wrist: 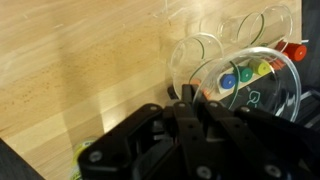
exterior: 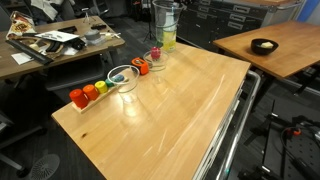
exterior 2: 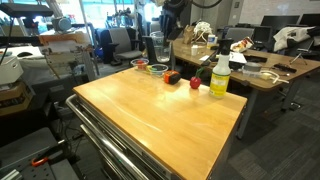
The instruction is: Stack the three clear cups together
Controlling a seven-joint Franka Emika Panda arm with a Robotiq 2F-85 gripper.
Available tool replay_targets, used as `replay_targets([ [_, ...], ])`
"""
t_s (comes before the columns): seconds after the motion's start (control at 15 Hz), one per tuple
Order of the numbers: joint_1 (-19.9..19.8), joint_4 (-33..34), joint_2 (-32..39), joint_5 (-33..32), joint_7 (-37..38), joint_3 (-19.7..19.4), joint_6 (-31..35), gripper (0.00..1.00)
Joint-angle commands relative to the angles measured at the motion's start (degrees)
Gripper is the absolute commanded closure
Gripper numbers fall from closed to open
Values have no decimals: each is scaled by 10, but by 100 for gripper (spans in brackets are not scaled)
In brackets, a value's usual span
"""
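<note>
The held cup goes down into the clear cup nearer the bottle [wrist: 198,60] next, then my gripper releases it, because that clear cup's opening faces up below the gripper.
In the wrist view my gripper [wrist: 190,98] is shut, its fingers pinching the rim of one clear cup [wrist: 262,95] held well above the wooden table. Small coloured pieces show through the cup. In an exterior view this cup [exterior: 165,14] hangs near the top edge, above the bottle; the gripper itself is out of that frame. Two more clear cups [wrist: 195,62] [wrist: 258,22] lie on the table below. One of them [exterior: 122,77] sits near the table's far edge beside the coloured pieces. Clear cups also show faintly at the far edge in an exterior view [exterior 2: 158,70].
A tall yellow-green bottle [exterior: 169,40] [exterior 2: 220,78] stands at the table's edge. Small red, orange and green blocks [exterior: 88,93] line the far corner, with more red-orange pieces [exterior: 141,67] [exterior 2: 172,76] close by. A second table with a black bowl [exterior: 264,45] stands to the side.
</note>
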Motion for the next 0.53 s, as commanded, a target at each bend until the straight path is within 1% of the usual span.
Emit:
replay_targets([
  [0.0, 9, 67, 66, 4, 15, 9, -15, 99],
  [0.27, 11, 94, 111, -1, 16, 15, -31, 99],
  [0.47, 9, 95, 124, -3, 13, 15, -37, 99],
])
